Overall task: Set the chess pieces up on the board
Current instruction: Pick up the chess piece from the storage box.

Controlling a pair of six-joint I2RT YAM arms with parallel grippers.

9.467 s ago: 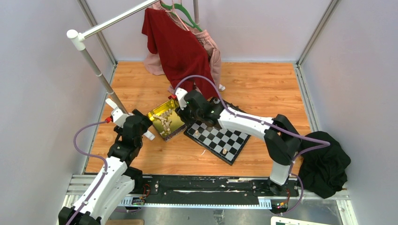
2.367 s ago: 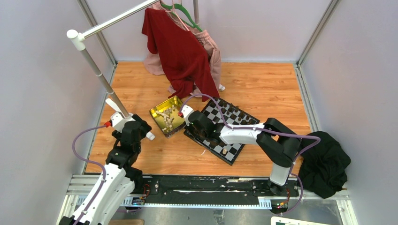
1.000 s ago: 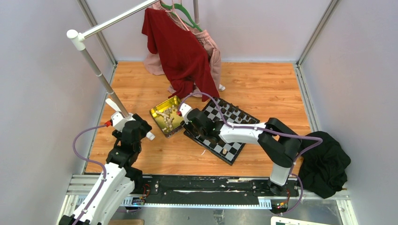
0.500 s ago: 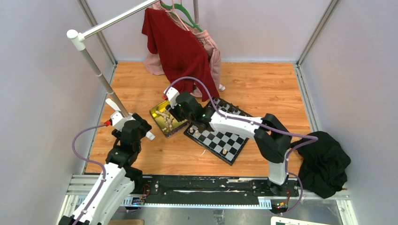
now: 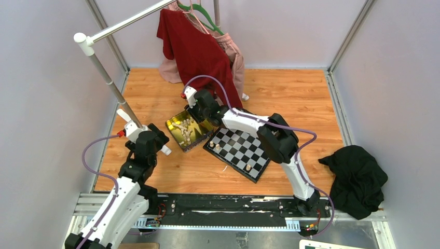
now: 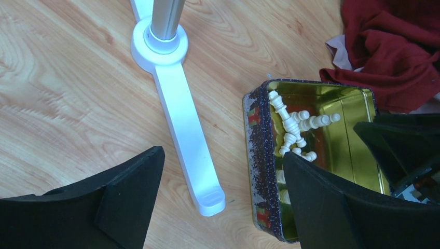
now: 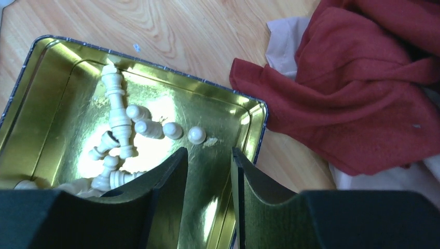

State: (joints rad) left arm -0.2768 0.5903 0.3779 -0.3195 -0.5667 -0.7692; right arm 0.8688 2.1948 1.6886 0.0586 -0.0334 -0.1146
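The right gripper lowers its open fingers around the cream pawn's round head [image 7: 196,135] and closes next, since the pawn's head stands below it beside the tin's bare bottom.
The black-and-white board [image 5: 244,149] lies on the wooden floor, with a light piece [image 5: 248,167] near its front corner. To its left stands a gold tin [image 5: 176,136] holding several cream chess pieces [image 7: 120,122], lying loose in a heap. My right gripper [image 7: 208,154] hangs open over the tin's right half, with nothing between its fingers and a cream pawn [image 7: 196,135] just beyond the tips. My left gripper [image 6: 223,199] is wide open and empty, low over the floor beside the tin's left wall [image 6: 258,171].
The clothes rack's white foot [image 6: 181,124] lies on the floor between my left fingers. A red garment [image 5: 200,52] hangs from the rack behind the tin, its hem [image 7: 358,98] on the floor. A black cloth [image 5: 358,179] lies at the right.
My right arm has swung left from the board to above the gold tin, uncovering the board's left corner. The left arm has stayed where it was.
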